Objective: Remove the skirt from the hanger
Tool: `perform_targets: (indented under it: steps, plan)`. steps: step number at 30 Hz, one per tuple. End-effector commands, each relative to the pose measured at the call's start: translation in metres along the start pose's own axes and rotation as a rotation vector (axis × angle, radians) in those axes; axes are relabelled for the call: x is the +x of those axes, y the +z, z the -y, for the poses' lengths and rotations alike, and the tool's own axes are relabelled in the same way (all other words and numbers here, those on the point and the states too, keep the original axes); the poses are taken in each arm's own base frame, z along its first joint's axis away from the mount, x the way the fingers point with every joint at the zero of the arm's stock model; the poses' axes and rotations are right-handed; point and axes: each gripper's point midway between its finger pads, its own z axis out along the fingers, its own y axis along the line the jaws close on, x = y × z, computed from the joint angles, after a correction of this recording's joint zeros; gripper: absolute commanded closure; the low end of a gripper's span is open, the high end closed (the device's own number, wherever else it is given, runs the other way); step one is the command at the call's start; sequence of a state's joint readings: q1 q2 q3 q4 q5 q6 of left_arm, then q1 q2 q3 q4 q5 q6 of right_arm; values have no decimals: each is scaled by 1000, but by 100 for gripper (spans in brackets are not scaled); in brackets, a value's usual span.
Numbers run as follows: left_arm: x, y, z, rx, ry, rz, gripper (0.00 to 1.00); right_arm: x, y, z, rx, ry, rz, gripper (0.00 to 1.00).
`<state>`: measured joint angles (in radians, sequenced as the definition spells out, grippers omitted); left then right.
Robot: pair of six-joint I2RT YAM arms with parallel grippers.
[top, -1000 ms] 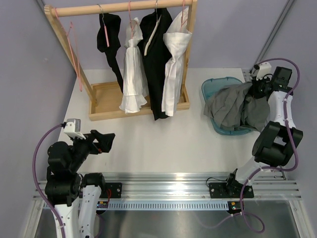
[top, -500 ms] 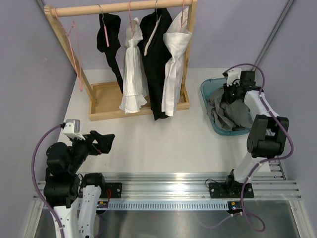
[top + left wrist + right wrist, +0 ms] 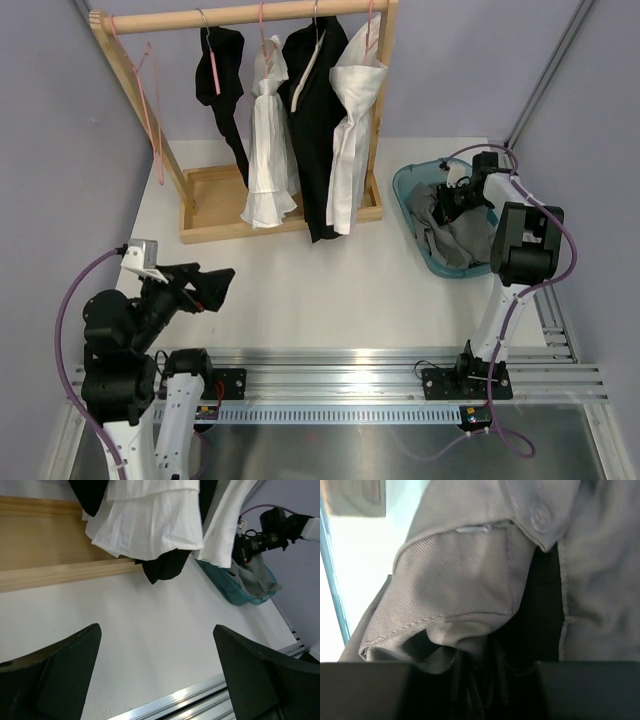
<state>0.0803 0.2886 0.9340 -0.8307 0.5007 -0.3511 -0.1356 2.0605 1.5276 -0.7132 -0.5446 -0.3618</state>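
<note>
The left gripper moves up and outward onto the pink hanger arm (image 3: 214, 73) at the short black garment next, since that arm shows bare below its hook.
A white pleated skirt (image 3: 268, 160) hangs on a pink hanger on the wooden rack (image 3: 240, 15), between two black garments; its hem shows in the left wrist view (image 3: 150, 527). A grey garment (image 3: 445, 235) with a zip and button lies bunched in the teal basket (image 3: 405, 185). My right gripper (image 3: 455, 195) is low in the basket, jaws closed on the grey cloth (image 3: 465, 570). My left gripper (image 3: 215, 288) is open and empty above the table at the front left (image 3: 155, 626).
An empty pink hanger (image 3: 150, 100) hangs at the rack's left end. The rack's wooden base (image 3: 60, 572) lies on the table ahead of the left gripper. The basket (image 3: 225, 587) stands at the right. Purple walls close both sides.
My right arm swung left from the table's right edge down into the basket, and the grey garment that was spread wide is now gathered inside it. The left arm barely moved.
</note>
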Motion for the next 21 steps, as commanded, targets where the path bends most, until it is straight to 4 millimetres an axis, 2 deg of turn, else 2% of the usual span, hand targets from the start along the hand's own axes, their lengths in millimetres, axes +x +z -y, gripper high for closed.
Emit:
perform_targets:
  steps: [1,4,5,7,9,10,11,13,14,17,18,20,21]
  plan:
    - [-43,1,34,142,30,90,1,11,-3,-9,-39,-3,-51,65]
    - [-59,7,47,206,29,92,1,4,-19,-9,-15,-60,-41,58]
    - [-62,8,48,213,33,92,1,-5,-27,-9,-2,-83,-21,55]
    - [-75,12,49,213,49,106,1,-17,-49,-13,22,-147,10,47]
    - [-84,16,50,212,62,118,1,-39,-75,-18,56,-215,69,41]
    - [-87,22,48,211,52,103,2,-40,-85,-20,67,-248,65,38]
    - [-96,22,51,215,59,124,2,-52,-98,-23,82,-281,90,33]
    - [-106,26,50,200,61,137,4,-59,-116,-30,99,-328,103,27]
    - [-113,31,48,189,68,136,4,-69,-129,-35,113,-356,129,25]
    - [-129,45,39,143,59,144,7,-78,-150,-44,128,-399,154,19]
    - [-139,44,43,147,66,163,8,-78,-155,-47,125,-407,154,13]
    - [-153,48,45,146,72,177,11,-82,-163,-53,124,-420,173,12]
    - [-159,57,41,129,65,172,11,-83,-169,-57,126,-432,187,10]
